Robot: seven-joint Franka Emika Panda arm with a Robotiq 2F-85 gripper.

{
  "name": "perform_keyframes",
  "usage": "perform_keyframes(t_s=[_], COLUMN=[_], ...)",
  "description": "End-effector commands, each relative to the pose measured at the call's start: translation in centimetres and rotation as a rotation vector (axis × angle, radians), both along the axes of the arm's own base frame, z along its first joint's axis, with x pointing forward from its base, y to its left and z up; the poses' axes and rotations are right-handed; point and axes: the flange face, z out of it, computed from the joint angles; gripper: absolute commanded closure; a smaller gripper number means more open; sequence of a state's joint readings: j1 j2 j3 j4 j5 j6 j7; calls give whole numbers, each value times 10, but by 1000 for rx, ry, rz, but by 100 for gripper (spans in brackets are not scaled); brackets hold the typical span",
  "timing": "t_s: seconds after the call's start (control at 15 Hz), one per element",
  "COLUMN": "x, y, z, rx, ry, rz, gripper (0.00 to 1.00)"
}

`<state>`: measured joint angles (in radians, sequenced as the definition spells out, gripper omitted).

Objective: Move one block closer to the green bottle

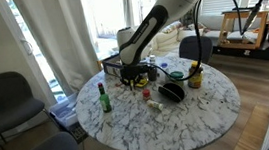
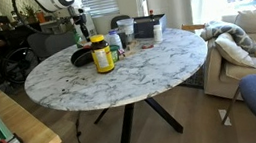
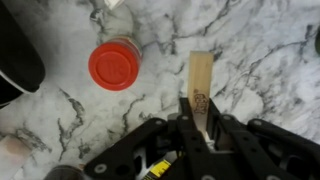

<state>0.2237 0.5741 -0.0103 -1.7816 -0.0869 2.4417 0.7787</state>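
My gripper should lower the slim pale wooden block onto the bare marble a short way from the green bottle point(image 1: 104, 96).
The green bottle point(image 1: 104, 96), slim with a red cap, stands on the marble table point(image 1: 170, 129) near its edge. My gripper point(image 3: 200, 112) is shut on a pale wooden block point(image 3: 201, 72) that sticks out beyond the fingertips, low over the marble. A round red cap point(image 3: 113, 63), seen from above, lies just left of the block in the wrist view. It is the lid of a small jar, not the bottle's cap. In an exterior view the gripper point(image 1: 132, 77) is a short way from the bottle, among small items. It also shows in the exterior view point(image 2: 82, 29), at the table's far side.
A jar with a yellow lid point(image 1: 195, 76) point(image 2: 101, 53) and a black round object point(image 1: 171, 91) point(image 2: 82, 56) stand on the table. A dark box point(image 2: 145, 26) and small containers sit at the far side. Grey chairs point(image 1: 6, 98) stand around the table.
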Motion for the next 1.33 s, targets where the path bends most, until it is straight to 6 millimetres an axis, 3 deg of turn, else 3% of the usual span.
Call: perform_keyframes(t_s=[0.0, 0.13, 0.2, 0.8, 1.2, 1.27], x=[4, 5, 2, 29, 48, 49], y=[0, 1, 3, -16, -21, -21], z=[-4, -4, -3, -43, -55, -54], rx=[-1, 0, 10, 154, 147, 148], ry=[0, 0, -12, 31, 21, 20], rz=[-5, -4, -9, -334, -428, -432], gripper=[82, 82, 96, 96, 96, 57])
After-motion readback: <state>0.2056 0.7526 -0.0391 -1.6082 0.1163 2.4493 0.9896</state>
